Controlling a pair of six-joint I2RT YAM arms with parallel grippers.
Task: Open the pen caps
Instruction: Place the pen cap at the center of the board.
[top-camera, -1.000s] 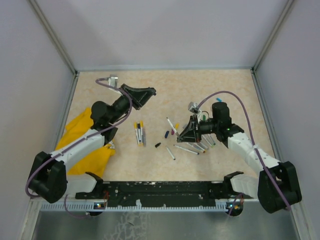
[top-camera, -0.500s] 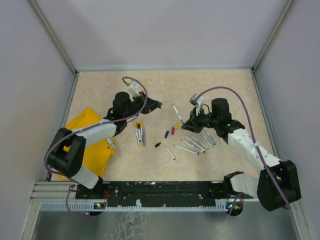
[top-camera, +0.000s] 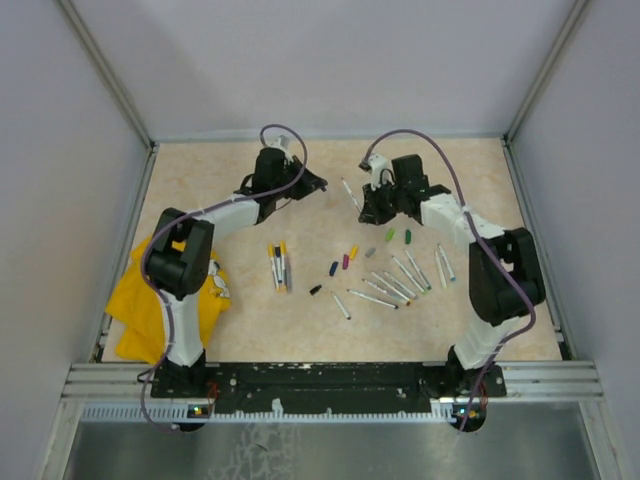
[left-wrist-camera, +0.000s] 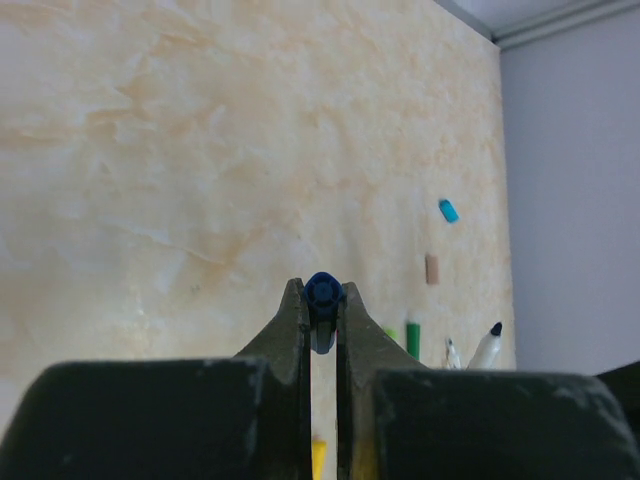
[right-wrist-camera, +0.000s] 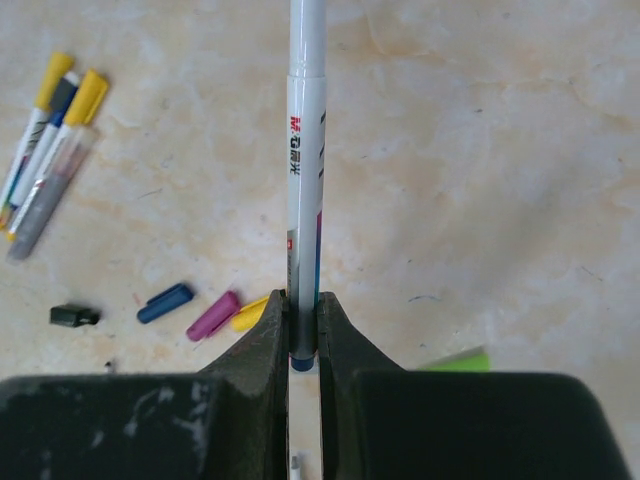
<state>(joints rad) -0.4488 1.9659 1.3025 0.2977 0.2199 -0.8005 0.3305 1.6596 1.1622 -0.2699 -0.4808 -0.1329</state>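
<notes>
The robot needs to lower the white pen in its right gripper next, onto the table beyond the yellow cap, because the left gripper has the cap.
My left gripper (top-camera: 316, 187) is far out over the table, shut on a small dark blue pen cap (left-wrist-camera: 324, 292) held end-on at its fingertips. To its right, my right gripper (top-camera: 366, 210) is shut on the lower end of a white pen (right-wrist-camera: 304, 200), whose barrel points away from the jaws toward the left gripper (left-wrist-camera: 322, 310). Loose caps lie on the table: blue (right-wrist-camera: 165, 302), purple (right-wrist-camera: 213, 315), yellow (right-wrist-camera: 250, 312), black (right-wrist-camera: 74, 316) and green (top-camera: 390, 236). Several uncapped pens (top-camera: 395, 285) lie in the right middle. Capped pens (top-camera: 278, 265) lie left of centre.
A yellow cloth (top-camera: 150, 300) lies at the left edge beside the left arm. A teal cap (left-wrist-camera: 449, 210) and a tan cap (left-wrist-camera: 432, 268) lie near the right wall. Metal frame posts and grey walls enclose the beige table (top-camera: 200, 180).
Both arms have swung toward the far side of the table. The right gripper has carried the white pen down and back with it, away from the pile.
</notes>
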